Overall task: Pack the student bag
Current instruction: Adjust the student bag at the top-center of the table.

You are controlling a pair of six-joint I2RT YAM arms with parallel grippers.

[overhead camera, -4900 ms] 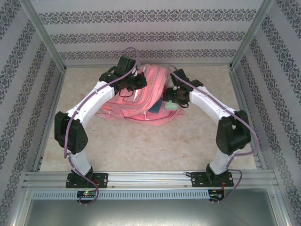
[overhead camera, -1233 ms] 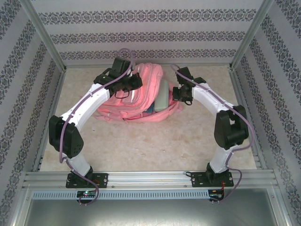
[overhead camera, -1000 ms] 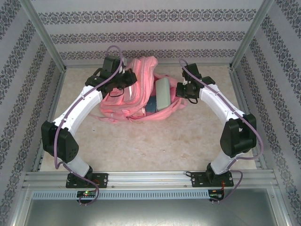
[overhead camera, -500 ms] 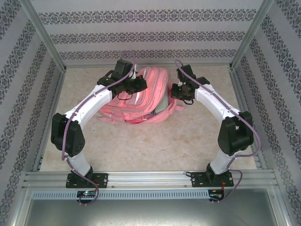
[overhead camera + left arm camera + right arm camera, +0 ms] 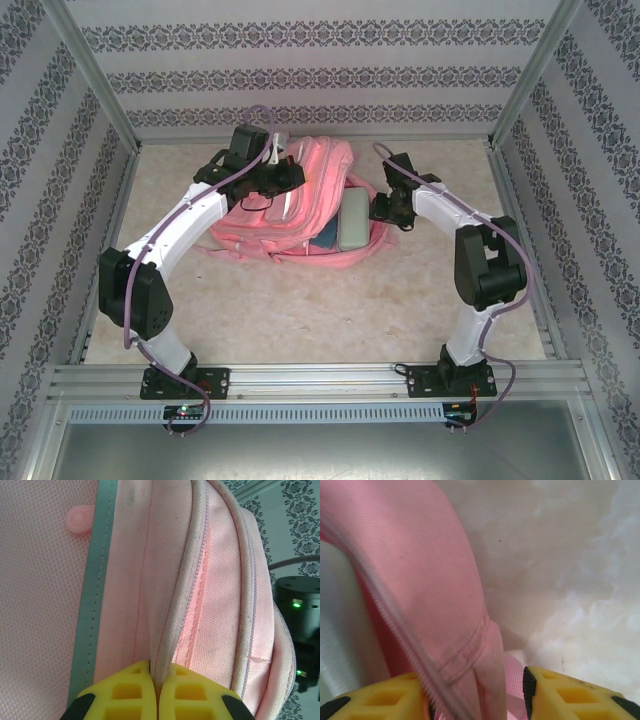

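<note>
My left gripper holds the piped rim, and the raised flap leaves the grey-green item uncovered in the main opening (image 5: pixel 350 220). I will bring my left gripper down toward the bag with the piped rim and let go of it.
The student bag (image 5: pixel 300 215), a pink backpack, lies at the back middle of the table, its main opening facing right. A pale grey-green flat item (image 5: pixel 352 220) and a dark blue one (image 5: pixel 328 238) sit in that opening. My left gripper (image 5: pixel 283 175) is at the bag's top left, shut (image 5: pixel 156 672) on the grey piped edge (image 5: pixel 175 625) of the zip opening. My right gripper (image 5: pixel 378 208) is at the bag's right rim. Its jaws (image 5: pixel 475 680) stand apart around the pink rim fabric (image 5: pixel 420 570), which touches the left finger and leaves a gap to the right finger (image 5: pixel 570 695).
The pale marbled tabletop (image 5: pixel 330 300) stretches in front of the bag. Patterned walls and metal frame posts (image 5: pixel 100 90) close in the back and sides. The right arm's black joint (image 5: pixel 297 605) shows beyond the bag in the left wrist view.
My right gripper's jaws have come down to the bag's rim and drawn a little closer together. The opening has widened, showing more of the pale item. The left gripper stays clamped and has shifted slightly left.
</note>
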